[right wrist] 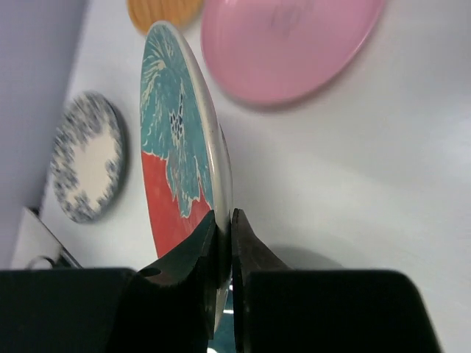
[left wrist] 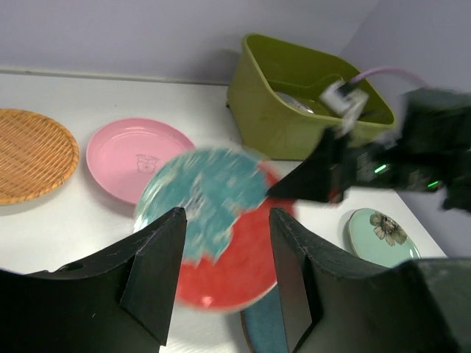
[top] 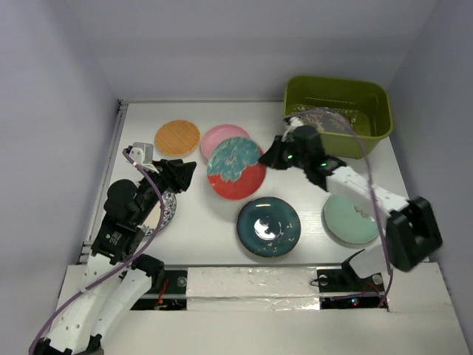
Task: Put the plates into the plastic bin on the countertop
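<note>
The right gripper rises outward over the olive-green bin next, then lowers the floral plate toward the grey plate inside (top: 326, 119).
My right gripper (top: 267, 158) is shut on the rim of the red-teal floral plate (top: 235, 168) and holds it above the countertop (top: 199, 222); the right wrist view shows the plate (right wrist: 176, 140) edge-on between the fingers (right wrist: 221, 228). My left gripper (top: 185, 174) is open and empty, facing that plate (left wrist: 213, 228). The wood-tan plate (top: 177, 137), pink plate (top: 220, 138), dark teal plate (top: 268, 225), mint green plate (top: 350, 220) and white blue-rimmed plate (top: 167, 208) lie on the countertop. The olive-green bin (top: 340, 111) stands at the back right with a grey plate (top: 325, 122) inside.
Grey walls close in the back and both sides. A metal rail (top: 251, 285) runs along the near edge by the arm bases. The right arm (top: 369, 194) stretches over the mint green plate.
</note>
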Controlling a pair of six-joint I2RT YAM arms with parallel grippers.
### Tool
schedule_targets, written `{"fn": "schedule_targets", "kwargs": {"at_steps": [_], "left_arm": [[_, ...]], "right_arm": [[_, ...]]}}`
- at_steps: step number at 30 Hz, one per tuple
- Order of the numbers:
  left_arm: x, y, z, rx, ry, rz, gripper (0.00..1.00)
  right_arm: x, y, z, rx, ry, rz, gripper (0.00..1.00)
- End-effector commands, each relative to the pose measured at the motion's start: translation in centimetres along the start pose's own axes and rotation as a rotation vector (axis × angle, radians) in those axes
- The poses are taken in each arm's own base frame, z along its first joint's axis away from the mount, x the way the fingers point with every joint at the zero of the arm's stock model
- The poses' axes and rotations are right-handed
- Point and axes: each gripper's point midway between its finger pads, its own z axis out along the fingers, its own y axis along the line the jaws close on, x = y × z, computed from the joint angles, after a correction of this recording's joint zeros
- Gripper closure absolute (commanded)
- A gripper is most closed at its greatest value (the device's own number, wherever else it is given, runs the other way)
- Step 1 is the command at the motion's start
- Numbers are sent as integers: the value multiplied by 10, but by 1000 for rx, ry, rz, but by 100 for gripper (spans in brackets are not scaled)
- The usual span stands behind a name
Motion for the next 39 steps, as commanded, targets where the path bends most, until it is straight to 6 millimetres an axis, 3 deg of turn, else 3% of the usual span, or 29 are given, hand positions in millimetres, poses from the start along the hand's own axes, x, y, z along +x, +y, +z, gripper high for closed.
{"fn": "schedule_targets", "kwargs": {"at_steps": [1, 2, 3, 5, 6, 7, 8, 9, 10, 12, 17, 18, 22, 24, 28, 32, 35, 36, 39], "left_arm": [[-10, -6, -2, 23, -39, 14, 54], [-10, -6, -2, 24, -38, 14, 54], [-10, -6, -2, 26, -37, 14, 54], [-9, -6, -2, 27, -37, 14, 54], [-10, -7, -2, 27, -40, 13, 54], [-9, -6, -2, 28, -38, 13, 54], [-9, -7, -2, 29, -39, 13, 54], [-10, -6, -3, 28, -41, 13, 54], [-9, -6, -2, 27, -40, 13, 54], [-9, -6, -2, 25, -38, 9, 54], [-3, -4, 3, 22, -12, 3, 54], [-2, -4, 4, 21, -8, 2, 54], [9, -2, 10, 20, 34, -7, 54], [20, 0, 20, 20, 83, -16, 54], [70, 13, 40, -17, 301, -52, 54], [88, -3, 42, 92, 387, -75, 53], [85, 0, 43, 70, 361, -81, 51], [88, 1, 43, 59, 369, -83, 51], [104, 5, 44, 2, 422, -85, 50]], "right_arm": [[-156, 27, -96, -59, -498, -14, 100], [-175, 20, -114, -43, -557, 0, 100], [-202, -3, -141, 16, -638, 19, 100], [-239, -17, -174, 64, -733, 30, 100], [-252, -30, -184, 93, -762, 45, 100], [-264, -62, -192, 160, -781, 78, 100], [-280, -67, -203, 169, -813, 84, 100], [-287, -82, -206, 198, -819, 104, 100], [-291, -112, -205, 247, -812, 141, 100], [-303, -132, -212, 282, -833, 167, 100], [-310, -194, -207, 366, -814, 243, 100], [-313, -195, -203, 359, -804, 247, 100], [-300, -231, -188, 408, -753, 293, 100], [-292, -251, -181, 443, -737, 316, 100], [-274, -274, -163, 473, -687, 348, 100], [-255, -296, -152, 525, -661, 409, 100], [-245, -309, -149, 572, -650, 450, 73], [-241, -311, -150, 582, -650, 455, 51], [-241, -308, -161, 610, -681, 451, 22]]}}
